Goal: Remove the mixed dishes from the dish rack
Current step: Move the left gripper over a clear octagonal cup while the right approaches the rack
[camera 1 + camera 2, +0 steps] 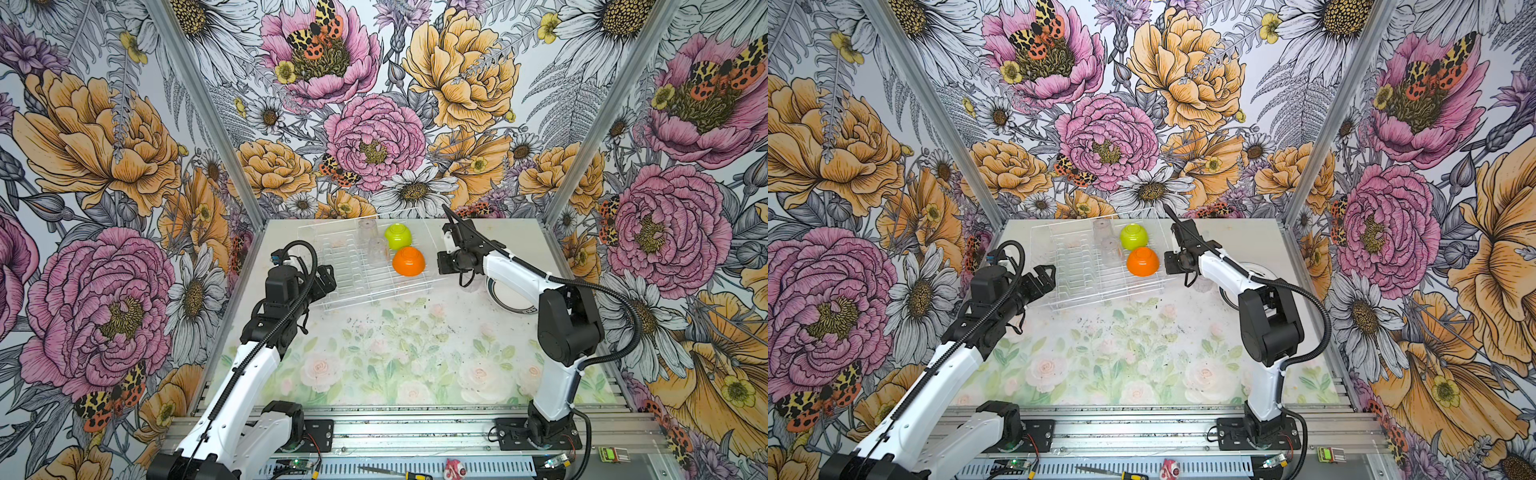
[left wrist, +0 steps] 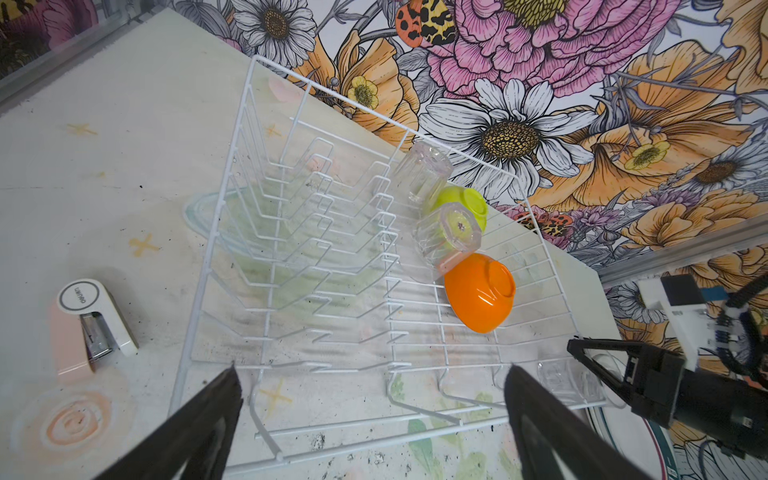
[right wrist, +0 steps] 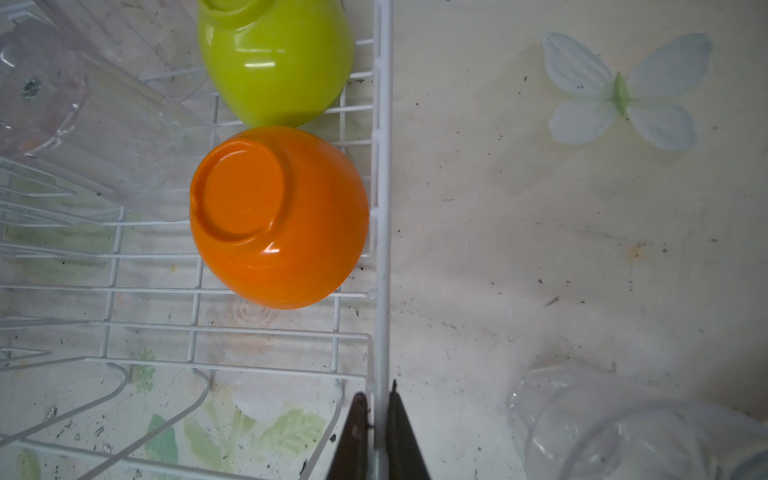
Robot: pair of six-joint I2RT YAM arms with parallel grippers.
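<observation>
My right gripper should next pull the rack by its rim wire back over the empty front part of the tabletop and let go of it, because the rack is by the far wall.
The white wire dish rack sits at the table's back. Its right part holds an upturned orange bowl, an upturned lime-green bowl and two clear tumblers. My right gripper is shut on the rack's right rim wire, near the orange bowl. A third tumbler stands upright on the table just outside that rim. A white plate with a dark rim lies under my right arm. My left gripper hangs open at the rack's front left, holding nothing.
A white and pink stapler lies on the table left of the rack. Floral walls enclose the table on three sides. A screwdriver and small parts lie on the front rail below the arm bases.
</observation>
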